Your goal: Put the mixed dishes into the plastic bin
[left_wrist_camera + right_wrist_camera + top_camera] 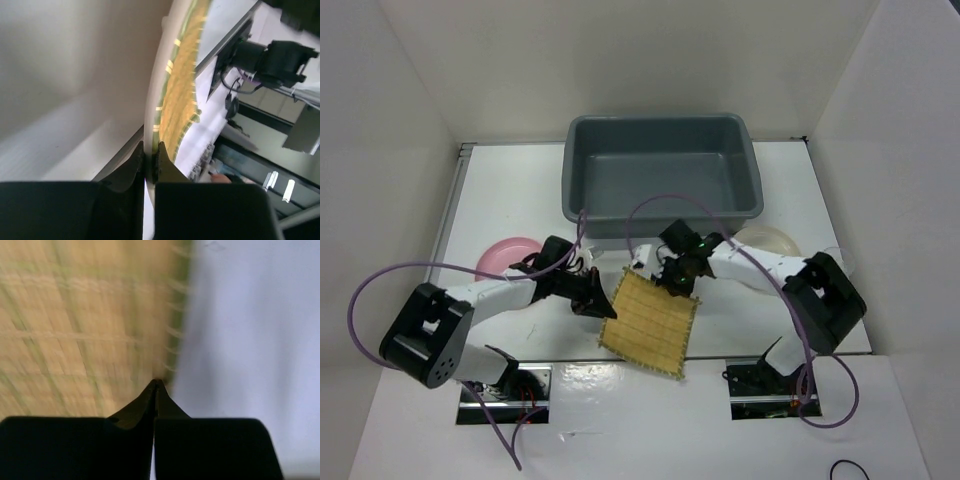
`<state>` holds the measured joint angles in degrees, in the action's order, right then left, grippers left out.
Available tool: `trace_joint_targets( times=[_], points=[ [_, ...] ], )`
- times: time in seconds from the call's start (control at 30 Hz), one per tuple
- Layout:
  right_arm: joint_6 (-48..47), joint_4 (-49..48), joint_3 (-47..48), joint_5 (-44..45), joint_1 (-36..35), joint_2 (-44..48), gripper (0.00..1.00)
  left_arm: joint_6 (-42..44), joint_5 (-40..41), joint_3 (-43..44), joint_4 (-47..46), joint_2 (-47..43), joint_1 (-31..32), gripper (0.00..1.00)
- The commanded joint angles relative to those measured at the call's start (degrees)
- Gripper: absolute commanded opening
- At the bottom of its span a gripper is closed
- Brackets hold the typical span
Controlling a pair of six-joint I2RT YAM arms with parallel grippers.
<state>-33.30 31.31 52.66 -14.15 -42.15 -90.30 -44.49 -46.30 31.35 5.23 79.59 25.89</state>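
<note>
My left gripper lifts next, moves outward over the bin's near side, then lowers inside. That side stands between the clamped mat and the bin's empty bottom.
The yellow woven mat (650, 322) lies tilted in front of the dark grey bin (660, 120). My left gripper (603, 305) is shut on the mat's left edge. In the left wrist view the jaws (151, 145) clamp the thin edge, and the mat (182, 85) runs away edge-on. My right gripper (672, 288) is shut, with its tips (157, 381) at the fringed edge of the mat (75, 315), seen face-on. I cannot tell if the tips touch it. The pink plate (505, 255) is partly behind the left arm. The cream plate (767, 240) is behind the right arm. I cannot make out the clear cup.
The bin holds nothing that I can see. White walls close in the table on the left, right and back. The arm bases and purple cables sit at the near edge. The mat's near corner reaches over the table's front strip.
</note>
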Motion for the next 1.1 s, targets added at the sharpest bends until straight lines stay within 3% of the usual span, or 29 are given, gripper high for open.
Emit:
trace_joint_targets(
  times=[0.0,0.07,0.17,0.33,0.43,0.47,0.5,0.57,0.6,0.63,0.7,0.8,0.9,0.97,1.07],
  points=[
    [0.16,-0.55,-1.07,-1.93,11.19,8.18,0.00,5.03,-2.12,5.11,0.64,-7.33,1.18,0.00],
    [0.16,0.06,-1.07,-2.45,18.63,19.42,0.00,3.71,-1.60,7.84,3.63,-11.55,1.18,0.00],
    [0.08,3.82,-0.82,0.60,23.07,31.98,0.00,0.56,-0.98,13.09,5.14,-16.92,1.18,0.00],
    [0.08,11.05,0.07,0.00,33.69,36.15,0.00,-3.40,-1.59,23.21,6.28,-18.42,1.18,0.00],
    [3.50,10.00,-0.54,4.83,41.69,42.90,0.00,-6.13,-2.21,31.53,4.78,-16.24,-0.75,0.00],
    [4.55,7.74,-1.07,5.36,43.28,49.80,0.00,-6.66,-2.21,34.27,4.78,-15.09,-1.36,0.00],
    [5.34,5.71,-3.94,7.89,45.21,54.31,0.04,-6.66,-2.21,37.08,4.78,-12.30,-2.85,0.00],
    [6.13,-0.68,-7.91,8.87,45.93,65.20,0.24,-7.71,-2.21,44.62,4.78,-8.86,-4.35,0.00],
    [8.23,-2.90,-12.97,10.18,46.71,77.70,0.35,-10.50,-1.25,46.41,1.83,-5.45,-5.14,0.00],
    [8.25,-3.79,-15.20,9.41,47.59,83.39,0.46,-12.01,0.06,47.91,0.14,-3.76,-6.28,0.00],
    [3.36,0.21,-17.42,2.59,49.52,93.15,0.54,-16.22,0.95,52.20,-4.33,2.37,-6.82,0.00],
    [2.36,1.21,-16.89,0.62,54.89,90.16,0.57,-19.75,0.95,58.01,-7.96,13.02,-8.92,0.00],
    [3.49,0.34,-16.19,3.59,55.42,83.30,0.70,-20.80,1.57,69.25,-6.82,23.74,-8.93,0.00],
    [3.50,0.33,-16.19,5.09,55.42,81.61,0.84,-22.83,1.57,76.18,-7.86,31.62,-8.93,0.00],
    [3.50,-0.28,-16.19,5.89,55.42,81.60,0.85,-23.80,1.57,84.63,-3.68,42.43,-7.70,0.00]
  ],
)
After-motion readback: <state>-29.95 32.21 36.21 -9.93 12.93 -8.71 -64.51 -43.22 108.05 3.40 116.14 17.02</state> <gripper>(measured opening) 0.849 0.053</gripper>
